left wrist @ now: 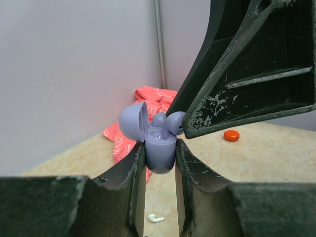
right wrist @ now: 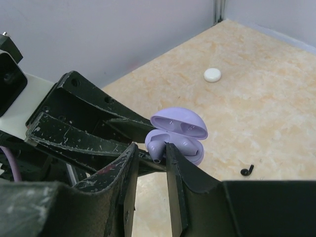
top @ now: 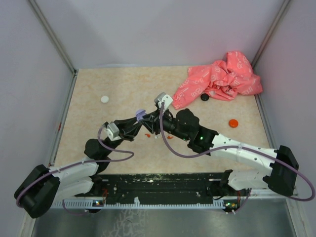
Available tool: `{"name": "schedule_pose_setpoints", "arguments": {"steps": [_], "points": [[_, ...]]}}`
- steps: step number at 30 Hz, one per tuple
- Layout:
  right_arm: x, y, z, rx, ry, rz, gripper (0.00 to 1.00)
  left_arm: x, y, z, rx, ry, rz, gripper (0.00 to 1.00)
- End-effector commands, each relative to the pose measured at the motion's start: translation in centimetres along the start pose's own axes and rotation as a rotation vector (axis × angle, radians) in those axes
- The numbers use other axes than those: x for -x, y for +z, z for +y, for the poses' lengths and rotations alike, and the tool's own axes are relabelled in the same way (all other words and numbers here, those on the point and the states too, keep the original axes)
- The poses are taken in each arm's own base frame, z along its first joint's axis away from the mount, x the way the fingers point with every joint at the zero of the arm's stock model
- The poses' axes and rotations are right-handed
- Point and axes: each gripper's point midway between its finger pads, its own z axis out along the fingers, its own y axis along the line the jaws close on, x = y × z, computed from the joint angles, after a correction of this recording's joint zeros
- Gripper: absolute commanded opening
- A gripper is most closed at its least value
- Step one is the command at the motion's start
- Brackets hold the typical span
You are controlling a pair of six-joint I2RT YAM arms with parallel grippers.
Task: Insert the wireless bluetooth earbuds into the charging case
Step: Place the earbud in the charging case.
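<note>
My left gripper should tilt down and lower the raised case onto the clear tabletop, below and left in the top view, to release it.
My left gripper (left wrist: 160,144) is shut on the lilac charging case (left wrist: 160,154) and holds it above the table with its lid (left wrist: 132,121) swung open. A lilac earbud (right wrist: 158,148) sits tilted in the case's near socket, stem pointing out. My right gripper (right wrist: 150,149) stands around that stem. Its jaws are slightly apart, with a gap on the left side, so it is open. In the top view both grippers meet at the case (top: 140,114) mid-table. A white earbud (left wrist: 156,217) lies on the table below, and a black earbud (right wrist: 246,171) lies to the right.
A crumpled pink cloth (top: 217,79) fills the back right corner, with a black disc (top: 204,97) at its edge. An orange disc (top: 233,122) lies right, a white disc (top: 104,99) back left. Small red pieces (top: 147,134) lie under the arms. Walls enclose three sides.
</note>
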Motion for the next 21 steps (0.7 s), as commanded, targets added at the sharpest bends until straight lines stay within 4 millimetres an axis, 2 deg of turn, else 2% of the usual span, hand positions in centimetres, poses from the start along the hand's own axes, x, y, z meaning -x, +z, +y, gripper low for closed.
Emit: {"name": "schedule_pose_setpoints", "arguments": {"steps": [1, 5, 9, 16, 21], "points": [[1.4, 0.3, 4.0, 0.156, 0.045, 0.034, 0.29, 0.3, 0.0, 0.2, 0.012, 0.011, -0.017, 0.00], [1.2, 0.4, 4.6, 0.180, 0.076, 0.056, 0.30, 0.1, 0.0, 0.1, 0.012, 0.005, -0.013, 0.00], [1.2, 0.4, 4.3, 0.155, 0.094, 0.085, 0.31, 0.0, -0.3, 0.3, 0.022, 0.007, -0.009, 0.00], [2.2, -0.1, 4.4, 0.145, 0.113, 0.097, 0.41, -0.3, -0.6, 0.3, 0.027, -0.004, -0.004, 0.00], [3.2, -0.8, 4.5, 0.148, 0.087, 0.098, 0.43, -0.6, -0.7, 0.1, 0.023, -0.018, 0.003, 0.00]]}}
